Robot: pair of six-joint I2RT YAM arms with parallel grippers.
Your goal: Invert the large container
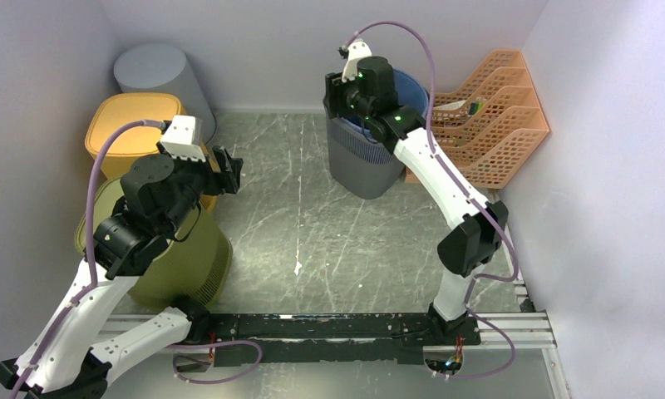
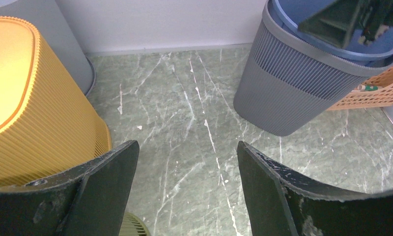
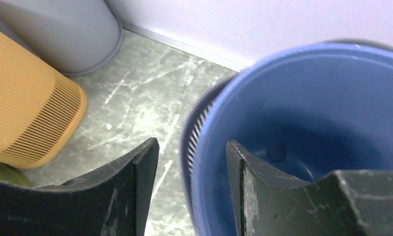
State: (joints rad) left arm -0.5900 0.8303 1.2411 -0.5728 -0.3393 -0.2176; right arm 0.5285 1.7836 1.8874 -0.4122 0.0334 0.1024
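My right gripper has the blue liner's rim (image 3: 198, 157) facing the yellow bin between its open fingers already, so it should move down and close them on that rim.
The large container (image 1: 364, 165) is a grey ribbed bin with a blue liner, standing open end up at the back of the table and leaning a little. It fills the right of the right wrist view (image 3: 307, 113) and shows at upper right in the left wrist view (image 2: 288, 93). My right gripper (image 1: 347, 98) (image 3: 192, 145) is open astride the bin's left rim, one finger outside and one inside the blue liner, with gaps on both sides. My left gripper (image 1: 229, 170) (image 2: 187, 152) hangs open over bare table, well left of the bin, holding nothing.
Three other bins stand upside down at the left: a yellow one (image 1: 134, 125), a grey one (image 1: 159, 73) behind it and an olive one (image 1: 188, 266) under my left arm. An orange file rack (image 1: 499, 116) stands just right of the large container.
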